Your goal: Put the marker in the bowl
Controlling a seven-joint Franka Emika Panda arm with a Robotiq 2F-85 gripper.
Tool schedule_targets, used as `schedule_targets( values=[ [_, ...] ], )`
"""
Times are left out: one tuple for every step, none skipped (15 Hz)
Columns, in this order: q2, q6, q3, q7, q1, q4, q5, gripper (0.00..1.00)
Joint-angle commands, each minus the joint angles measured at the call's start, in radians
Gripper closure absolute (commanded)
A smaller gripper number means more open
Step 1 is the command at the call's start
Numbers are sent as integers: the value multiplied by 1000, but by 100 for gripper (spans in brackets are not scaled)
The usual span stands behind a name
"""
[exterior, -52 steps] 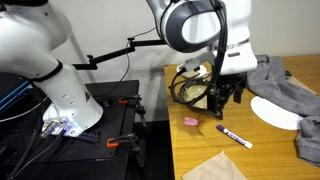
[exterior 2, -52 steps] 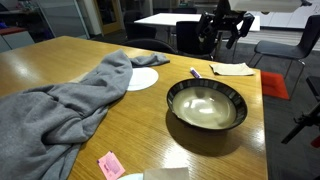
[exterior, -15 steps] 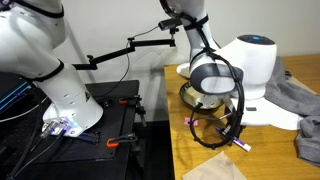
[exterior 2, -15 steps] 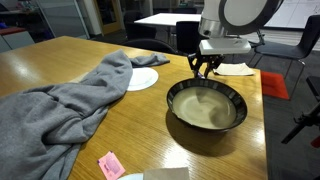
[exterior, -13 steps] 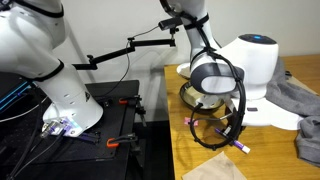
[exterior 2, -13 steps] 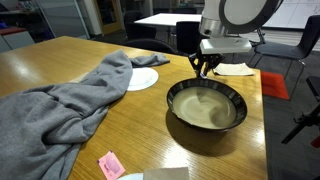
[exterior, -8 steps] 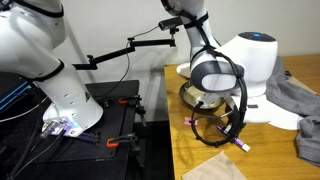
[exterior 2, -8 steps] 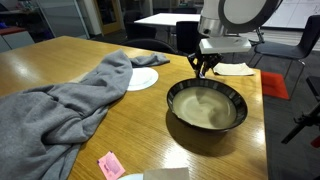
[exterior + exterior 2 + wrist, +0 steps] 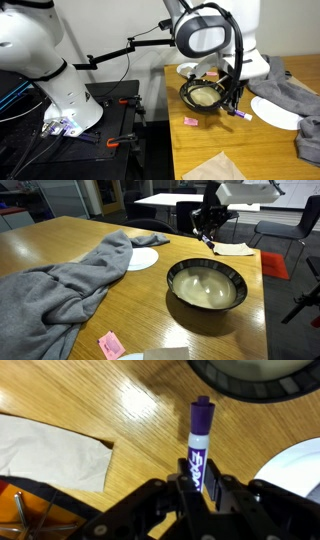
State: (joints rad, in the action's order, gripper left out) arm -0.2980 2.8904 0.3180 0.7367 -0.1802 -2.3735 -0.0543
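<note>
The marker point(image 9: 241, 113) still hangs beside the bowl, so the robot's gripper will go up, move over the bowl's dark rim, then go down toward the cream inside and let go of it.
The marker point(image 9: 198, 445), white with a purple cap, sticks out from between my gripper's point(image 9: 197, 486) fingers in the wrist view, cap end pointing away. The gripper is shut on it. In both exterior views the gripper point(image 9: 234, 101) point(image 9: 207, 227) hangs above the table with the marker point(image 9: 241, 113) angled down from it. The bowl point(image 9: 203, 96) point(image 9: 206, 285), dark outside and cream inside, stands on the wooden table just beside the gripper. Its dark rim point(image 9: 250, 385) shows at the top of the wrist view.
A grey cloth point(image 9: 70, 280) lies across the table beside a flat white plate point(image 9: 141, 259) point(image 9: 297, 465). A beige paper napkin point(image 9: 50, 450) point(image 9: 215, 167) and a small pink square piece point(image 9: 190, 121) lie near the table edge. Another sheet of paper point(image 9: 232, 249) lies behind the bowl.
The gripper closed on the marker down at the table, then rose with it. The marker now hangs off the table surface near the bowl.
</note>
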Motion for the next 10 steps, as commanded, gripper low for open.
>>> schedule_targets(
  values=[
    [236, 1, 77, 69, -79, -155, -198, 95],
    [289, -14, 90, 55, -100, -178, -230, 95],
    [337, -21, 85, 62, -100, -202, -278, 95],
    [383, -23, 71, 42, -96, -227, -300, 95],
    [428, -27, 55, 8, -94, -252, -298, 95],
    [465, -25, 45, -14, -100, -277, -299, 95],
    [501, -26, 40, -56, -114, -298, -269, 95],
    [527, -13, -112, -118, 12, -325, -213, 95],
    [557, -15, -133, -179, 6, -345, -157, 95],
    [581, -23, -173, -233, 11, -367, -97, 95]
  ],
)
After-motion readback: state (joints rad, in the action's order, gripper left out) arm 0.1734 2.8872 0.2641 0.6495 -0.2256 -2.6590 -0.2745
